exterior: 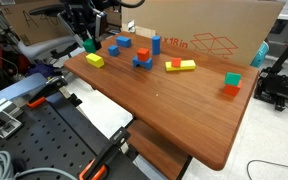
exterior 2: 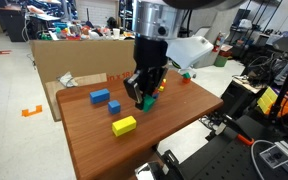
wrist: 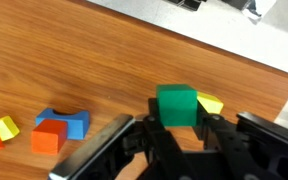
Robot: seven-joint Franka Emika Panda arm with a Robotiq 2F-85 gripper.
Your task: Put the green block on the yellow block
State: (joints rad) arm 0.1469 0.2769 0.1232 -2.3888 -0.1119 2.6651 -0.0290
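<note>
The held green cube hangs beside the yellow block's top (exterior 2: 124,124) (wrist: 212,103), so next I will move my gripper down and toward the right in the wrist view onto it, then let go.
My gripper (wrist: 176,128) is shut on the deep-green block (wrist: 176,104) and holds it a little above the wooden table. The chunky yellow block (wrist: 212,103) peeks out just beyond and beside the green block, partly hidden by it. In both exterior views the gripper (exterior: 87,40) (exterior 2: 144,96) hangs near the table's end with the green block (exterior: 89,45) (exterior 2: 148,101) at its tips. The yellow block (exterior: 94,61) (exterior 2: 124,125) lies on the table close by, apart from the green one.
Blue blocks (exterior: 114,48) (exterior 2: 100,96) lie near the gripper. A blue piece with a red block (exterior: 142,60) (wrist: 62,124), a long yellow bar (exterior: 181,66) and a light green cube on an orange-red block (exterior: 232,83) lie farther along. A cardboard box (exterior: 214,35) backs the table (exterior: 174,110).
</note>
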